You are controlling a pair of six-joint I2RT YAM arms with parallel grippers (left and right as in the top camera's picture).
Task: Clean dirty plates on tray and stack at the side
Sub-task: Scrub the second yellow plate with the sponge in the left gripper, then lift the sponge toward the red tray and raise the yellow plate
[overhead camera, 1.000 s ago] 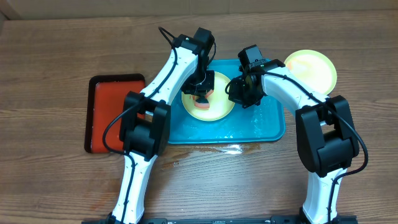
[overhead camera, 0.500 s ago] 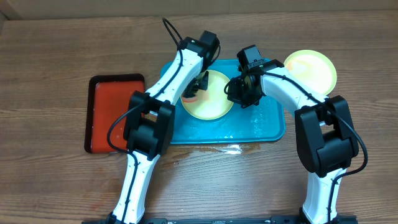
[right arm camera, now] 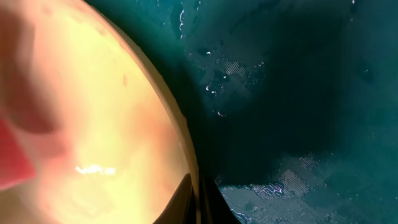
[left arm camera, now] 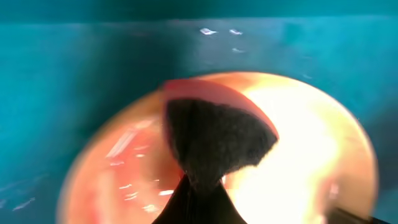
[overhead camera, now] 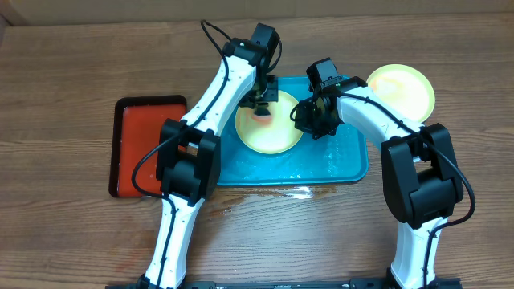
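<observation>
My right gripper lifts next, moves to the right in the overhead view over a second yellow plate [overhead camera: 403,91], lowers and releases, since that plate lies beside the tray.
A pale yellow plate [overhead camera: 273,132] with a lime-green rim lies on the teal tray [overhead camera: 341,160]. My left gripper [overhead camera: 259,103] is shut on an orange sponge [left arm camera: 214,140] with a dark scrub face and holds it near the plate's middle. In the left wrist view the jaws [left arm camera: 202,190] pinch the sponge over the plate [left arm camera: 311,143]. My right gripper [overhead camera: 308,120] is shut on the plate's right rim, shown clamped in the right wrist view [right arm camera: 198,199]. A second yellow plate [overhead camera: 401,87] lies on the table right of the tray. The light blue plate is out of view.
A narrow red tray [overhead camera: 148,144] with a black rim lies on the table left of the teal tray. Water shines on the teal tray's floor [right arm camera: 298,93] and on the wood at its front edge [overhead camera: 301,191].
My left gripper has carried the sponge from the plate's middle out to its left edge and then back toward its middle. The right gripper and plate have stayed still.
</observation>
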